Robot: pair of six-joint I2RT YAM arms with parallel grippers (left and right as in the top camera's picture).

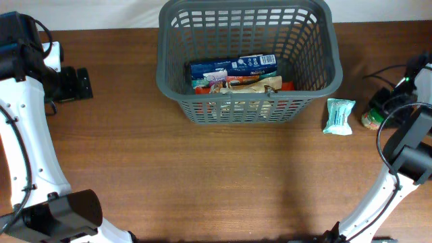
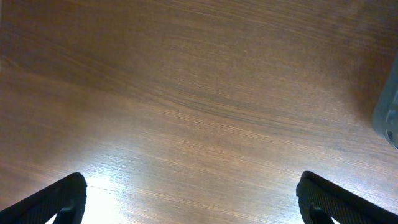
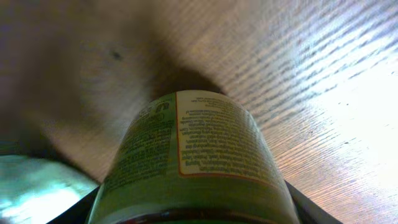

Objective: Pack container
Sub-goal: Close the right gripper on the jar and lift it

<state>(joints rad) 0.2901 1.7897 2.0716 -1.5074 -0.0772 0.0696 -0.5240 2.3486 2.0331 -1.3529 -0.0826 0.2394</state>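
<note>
I need to lift my right gripper next, cross the basket's rim, lower the green jar into the gap (image 1: 286, 73) beside the blue box's barcode end and let go of it, because that gap is empty.
The container (image 1: 247, 110) is a dark grey slotted basket at the back middle of the table. It holds a blue box (image 1: 233, 67) and several packets. A corner of it shows at the right edge of the left wrist view (image 2: 389, 115). My right gripper (image 1: 386, 106) is at the far right, its fingers (image 3: 193, 208) closed against both sides of a green-labelled can (image 3: 193, 162), which also shows from overhead (image 1: 370, 120). My left gripper (image 1: 75, 84) is wide open and empty over bare wood (image 2: 193, 202) at the far left.
A teal packet (image 1: 339, 116) lies on the table between the basket and the can; it shows blurred at the lower left of the right wrist view (image 3: 31, 193). Black cables (image 1: 385, 73) trail at the right edge.
</note>
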